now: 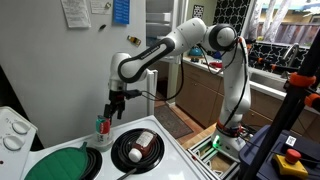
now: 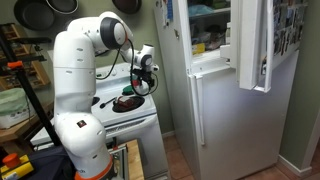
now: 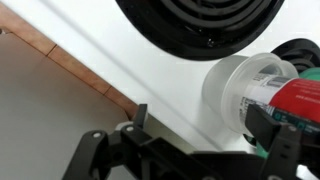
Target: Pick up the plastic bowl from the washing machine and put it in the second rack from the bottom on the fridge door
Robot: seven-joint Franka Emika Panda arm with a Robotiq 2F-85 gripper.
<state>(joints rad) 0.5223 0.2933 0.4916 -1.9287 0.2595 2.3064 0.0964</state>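
My gripper should go down over the plastic bowl's side (image 1: 108,133) (image 3: 230,108), with one finger inside and one outside.
The plastic bowl (image 1: 101,127) is a small whitish container with a red and green can in it. It stands on the flat white top of the stove (image 1: 185,160), near the edge. My gripper (image 1: 110,112) hangs just above it, pointing down. In the wrist view the bowl (image 3: 245,88) lies close against the right finger, partly inside the open jaws (image 3: 205,122), and the left finger is well apart from it. In an exterior view my gripper (image 2: 143,76) is over the stove (image 2: 135,122). The fridge door (image 2: 268,45) stands open with its racks facing inward.
A wide black round burner (image 1: 138,148) and a flat green disc (image 1: 63,163) lie on the stove top beside the bowl. White knobs (image 1: 14,130) sit on the slanted panel. The burner also shows in the wrist view (image 3: 190,20). The fridge body (image 2: 205,100) stands beside the stove.
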